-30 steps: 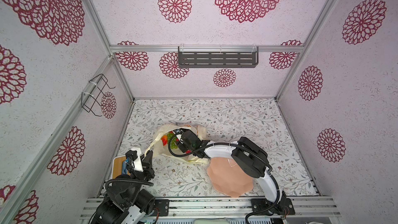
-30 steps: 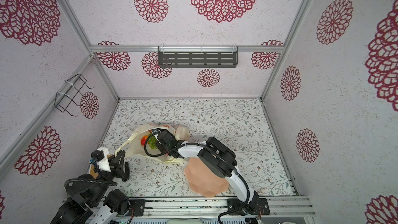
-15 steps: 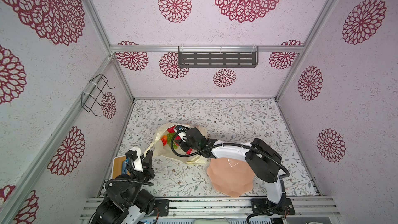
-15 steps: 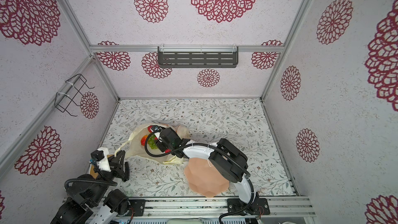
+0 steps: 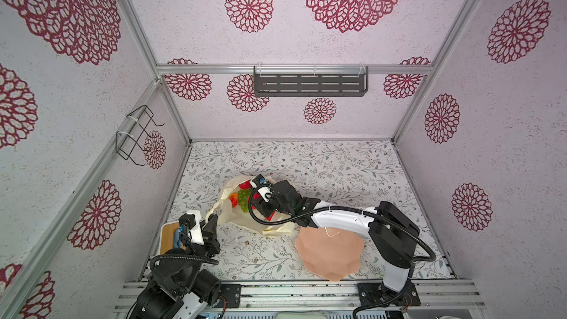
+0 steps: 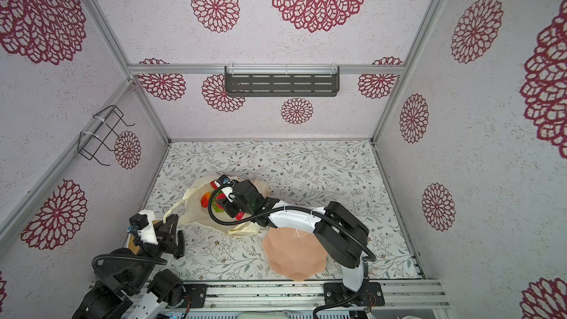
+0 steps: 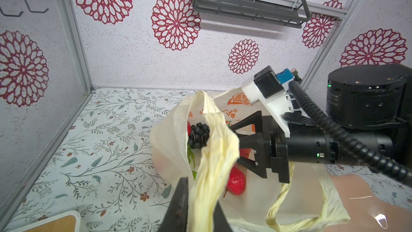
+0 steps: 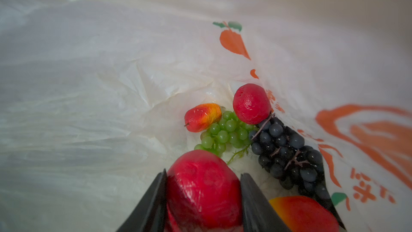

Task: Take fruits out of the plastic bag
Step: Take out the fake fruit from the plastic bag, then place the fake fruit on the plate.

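Note:
Next, my right gripper moves out of the bag's opening, back over the pink bowl (image 5: 329,254), and releases the apple, since that bowl stands empty, back from the gripper.
The cream-yellow plastic bag (image 5: 242,220) (image 6: 196,210) lies at the front left of the floor, mouth towards the bowl. My left gripper (image 7: 200,208) (image 5: 212,225) is shut on one loop handle and holds it up. My right gripper (image 8: 204,172) (image 5: 264,210) reaches into the bag and is shut on a red apple (image 8: 204,188). Deeper inside lie another red apple (image 8: 252,103), a red-yellow mango (image 8: 202,117), a green grape bunch (image 8: 225,132) and a dark grape bunch (image 8: 287,155) (image 7: 198,135). A second mango (image 8: 303,213) sits beside the jaws.
A wavy-edged pink bowl (image 5: 329,253) (image 6: 294,253) stands at the front, under the right arm's forearm. A wooden board (image 5: 168,236) lies at the front left corner beside the left arm. A grey shelf (image 5: 310,85) hangs on the back wall.
The right arm's elbow has swung to the right and its gripper has shifted slightly right inside the bag, still holding the apple. The left arm has not moved.

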